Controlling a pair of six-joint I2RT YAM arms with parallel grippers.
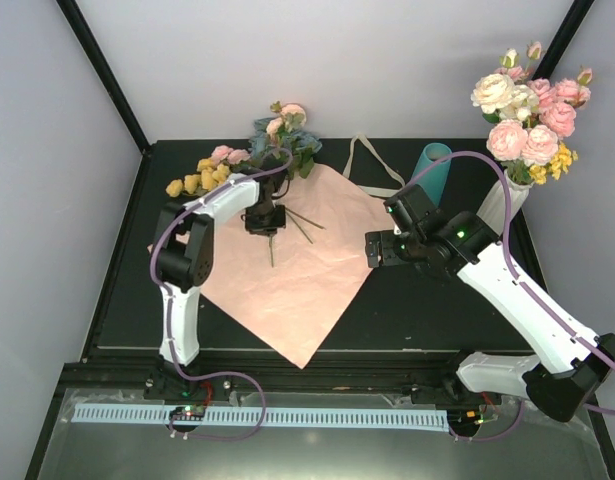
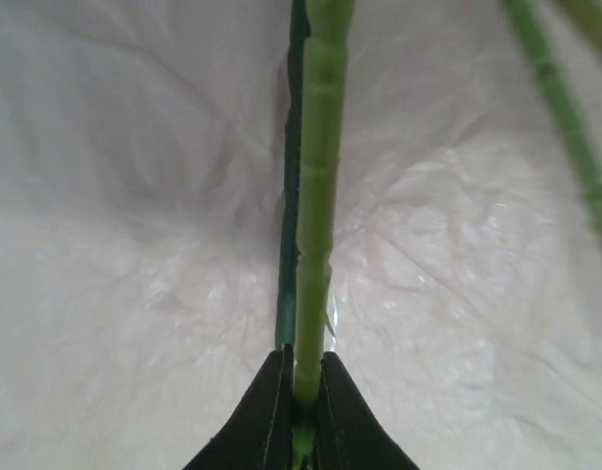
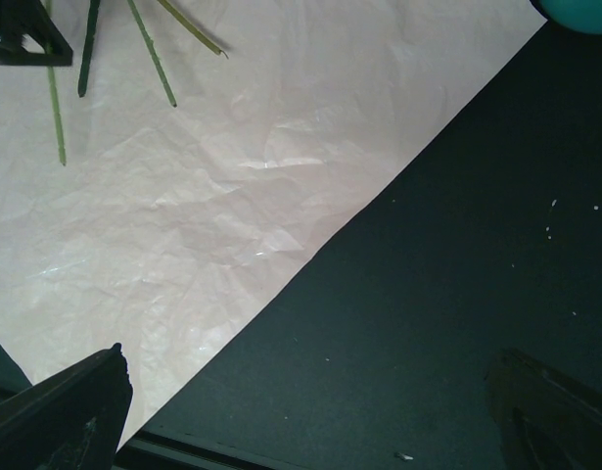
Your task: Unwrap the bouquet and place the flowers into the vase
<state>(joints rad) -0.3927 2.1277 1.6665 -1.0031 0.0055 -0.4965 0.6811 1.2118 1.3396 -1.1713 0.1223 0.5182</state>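
Note:
My left gripper holds the flower only by its lower stem. My right gripper needs to move up and onto the stem just under the pink bloom.
The bouquet is unwrapped. Its pink paper (image 1: 287,270) lies spread flat on the black table, and the cream ribbon (image 1: 372,165) lies loose behind it. The flowers (image 1: 227,160), pink, yellow and blue, lie at the paper's far left corner with their stems (image 1: 302,225) fanned over the sheet. My left gripper (image 2: 302,392) is shut on one light green stem (image 2: 315,196), with a darker stem (image 2: 289,196) right beside it. The teal vase (image 1: 432,170) is just behind my right gripper (image 1: 372,250), which hovers open and empty over the paper's right edge (image 3: 310,255).
A white vase (image 1: 507,205) with bigger pink and cream roses (image 1: 532,110) stands at the back right. Black posts rise at both back corners. In the right wrist view the teal vase's base (image 3: 584,12) shows at the top right and the left gripper (image 3: 22,39) at the top left.

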